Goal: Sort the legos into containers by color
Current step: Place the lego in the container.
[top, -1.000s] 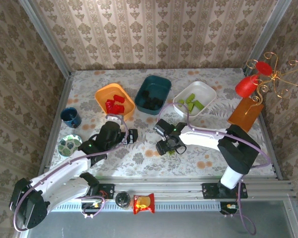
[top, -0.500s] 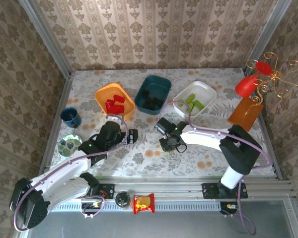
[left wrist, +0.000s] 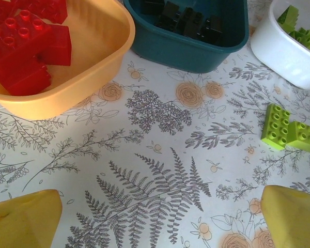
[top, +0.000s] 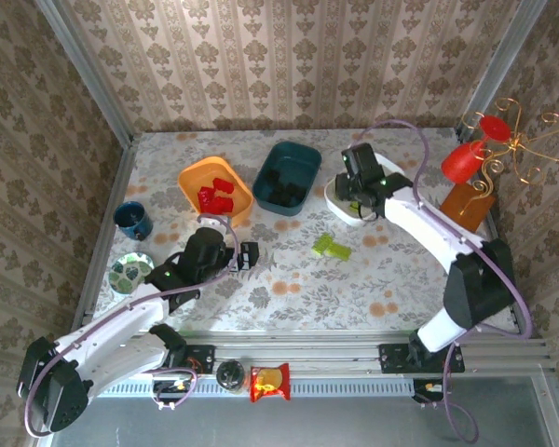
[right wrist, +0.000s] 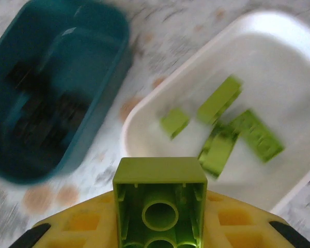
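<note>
The lime green brick (right wrist: 160,181) should go next with my right gripper outward over the bare far part of the white bin's bottom and be released there, because green legos crowd the white bin's near end.
My right gripper (top: 354,193) hangs over the near end of the white bin (top: 336,203), shut on a lime green brick (right wrist: 160,181) held hollow side toward the camera. Below it the white bin (right wrist: 279,67) holds several green legos (right wrist: 219,98). Two green legos (top: 331,246) lie together on the table, also visible in the left wrist view as green legos (left wrist: 292,132). The orange bin (top: 194,177) holds red bricks (left wrist: 26,46). Black ones (left wrist: 188,23) fill the teal bin (top: 303,158). The left gripper (top: 245,256) is low over the table, open and empty, fingertips (left wrist: 23,219) wide apart.
A dark blue cup (top: 132,220) and a patterned bowl (top: 130,272) stand at the left edge. A snack packet (top: 269,382) lies on the front rail. A red ornament on a wire stand (top: 475,154) and a brown board (top: 461,212) occupy the far right.
The right gripper has shut on a green brick in the middle of the table, lifted it and swung back to the white bin. The left arm has stayed put.
</note>
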### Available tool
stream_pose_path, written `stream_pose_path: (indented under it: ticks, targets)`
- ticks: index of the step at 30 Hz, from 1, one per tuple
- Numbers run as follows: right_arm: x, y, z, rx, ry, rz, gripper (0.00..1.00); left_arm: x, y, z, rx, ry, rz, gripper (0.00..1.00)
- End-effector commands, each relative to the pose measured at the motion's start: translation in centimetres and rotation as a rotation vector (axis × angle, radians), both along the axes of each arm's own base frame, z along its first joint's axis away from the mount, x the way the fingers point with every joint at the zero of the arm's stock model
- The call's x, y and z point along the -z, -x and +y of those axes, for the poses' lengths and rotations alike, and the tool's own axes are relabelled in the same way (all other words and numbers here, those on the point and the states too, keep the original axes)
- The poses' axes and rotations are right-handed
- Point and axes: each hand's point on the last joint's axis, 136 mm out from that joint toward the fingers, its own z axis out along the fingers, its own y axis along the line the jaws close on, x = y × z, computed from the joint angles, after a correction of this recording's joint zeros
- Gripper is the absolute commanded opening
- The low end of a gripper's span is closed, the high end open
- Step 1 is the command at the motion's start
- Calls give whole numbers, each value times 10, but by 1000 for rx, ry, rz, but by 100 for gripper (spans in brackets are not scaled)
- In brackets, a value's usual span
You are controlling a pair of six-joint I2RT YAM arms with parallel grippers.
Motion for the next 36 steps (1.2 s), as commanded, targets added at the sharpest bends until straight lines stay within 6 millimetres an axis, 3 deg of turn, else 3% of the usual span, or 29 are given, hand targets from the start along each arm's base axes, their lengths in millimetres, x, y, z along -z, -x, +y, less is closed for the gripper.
stream_pose_path:
  ticks: [1,4,9,16,19,22,26,30,36]
  targets:
    - [17,-31,-39,135,117,26,24,-6,1,-1,8,20,-6,100]
    - [29,-53,-61,206,220,61,24,-6,3,0,10,23,-5,100]
    - [55,-72,-86,272,326,147,24,-6,5,0,15,24,0,100]
    - [87,-80,-92,281,343,236,30,-6,5,-1,24,18,-1,100]
    - [95,-78,-88,274,314,247,44,-7,5,-2,29,16,-6,100]
    - [87,-78,-84,266,274,213,58,-8,4,-2,32,14,-7,100]
    - [59,-80,-78,255,240,155,74,-9,4,-5,44,15,-8,100]
    - [22,-75,-65,230,194,71,80,-10,2,-8,55,16,-8,100]
    - [-30,-45,-30,159,100,-55,84,-14,0,-14,77,17,-11,100]
